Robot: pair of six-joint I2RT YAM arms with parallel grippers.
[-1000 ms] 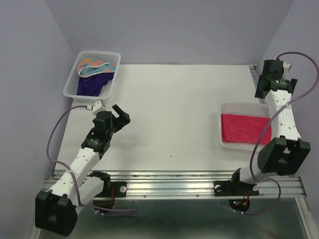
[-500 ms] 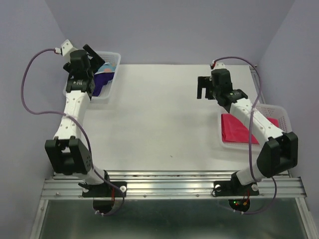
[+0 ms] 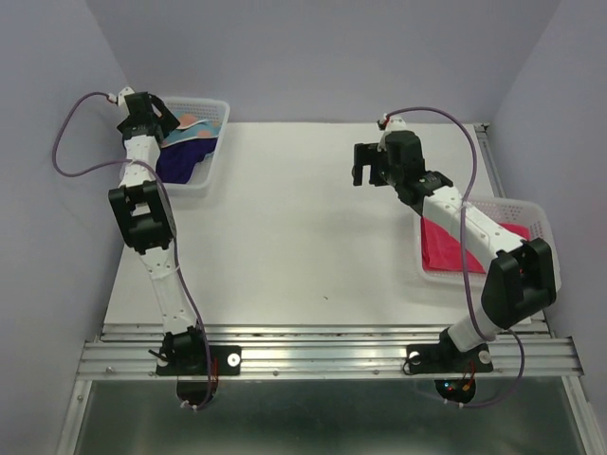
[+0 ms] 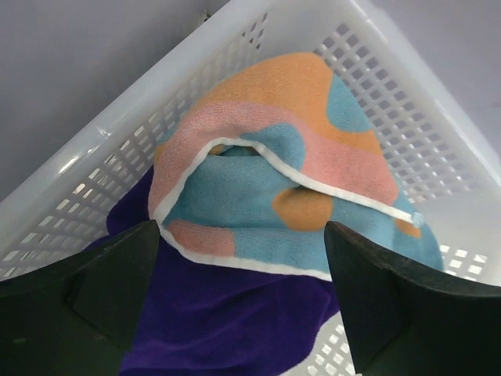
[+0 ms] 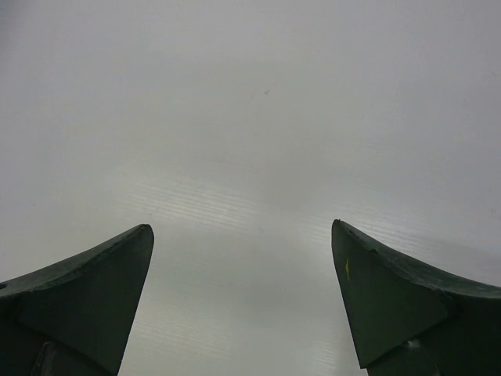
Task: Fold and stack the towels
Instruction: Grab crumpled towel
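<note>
The blue towel's folded-over flap is still beyond my open fingers, so my left gripper goes down next toward its blue patch at the white hem (image 4: 281, 146).
A light blue towel with orange and pink patches (image 4: 282, 180) lies crumpled on a dark purple towel (image 4: 227, 313) inside the white mesh basket (image 4: 94, 157) at the back left (image 3: 213, 142). My left gripper (image 4: 241, 235) hangs open just above these two, its fingers astride the blue towel's white hem; from above it sits at the basket's left end (image 3: 163, 123). A pink-red towel (image 3: 455, 248) lies flat in the right basket (image 3: 541, 213). My right gripper (image 3: 368, 175) is open over bare table (image 5: 241, 227), nothing between its fingers.
The white table top (image 3: 285, 227) stretches between the two baskets. Grey walls close in the back and both sides. The right arm's forearm crosses above the right basket and the pink-red towel.
The left arm swung from the table's near left up to the back-left basket and now reaches into it. The right gripper moved from the back right corner to mid-table, drifting left.
</note>
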